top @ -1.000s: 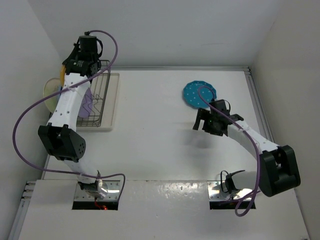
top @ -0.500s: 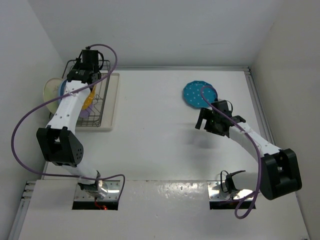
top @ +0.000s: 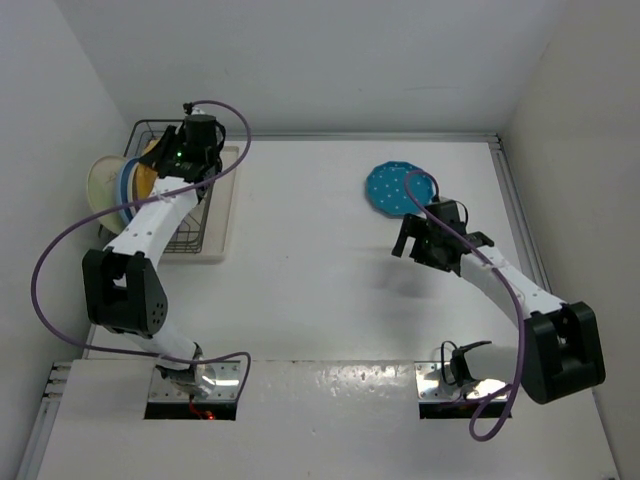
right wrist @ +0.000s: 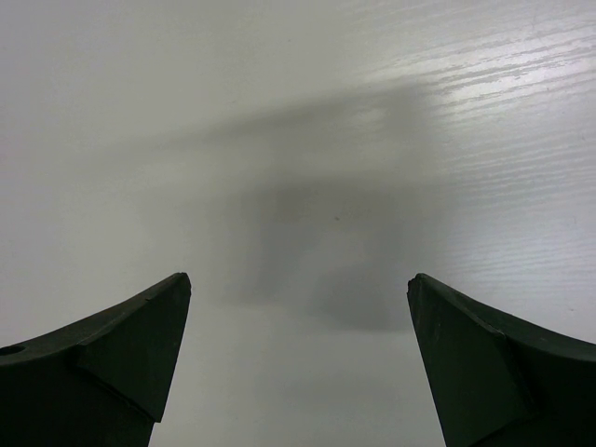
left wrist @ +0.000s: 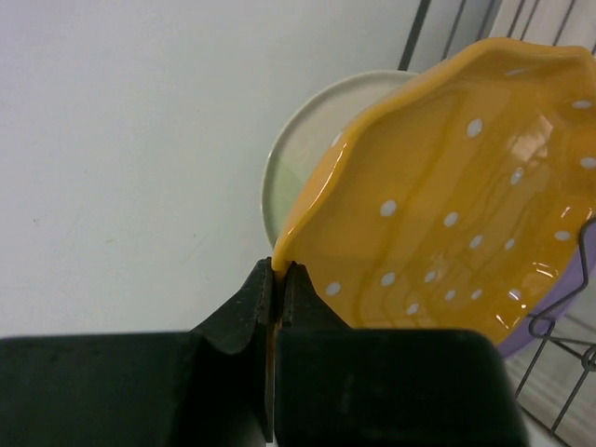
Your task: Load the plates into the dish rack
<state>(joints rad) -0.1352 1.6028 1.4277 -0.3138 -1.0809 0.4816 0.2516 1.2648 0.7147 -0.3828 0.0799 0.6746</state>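
My left gripper lowers the orange-yellow plate between the lavender plate and the wire loop next, since most of it still hangs above the rack.
My left gripper is shut on the rim of the orange-yellow plate with white dots, holding it on edge over the dish rack at the far left. That plate also shows in the top view. A cream-and-pale-green plate and a lavender plate stand behind and beside it. A cream plate and a light blue plate lean at the rack's left. The teal plate with white dots lies flat on the table. My right gripper is open and empty, hovering just below it.
The rack sits on a beige tray beside the left wall. The right wrist view shows only bare white table with my gripper's shadow. Walls close in the table at the back, left and right.
My left gripper has swung right and nearer over the rack, carrying the orange-yellow plate. The right gripper has barely moved.
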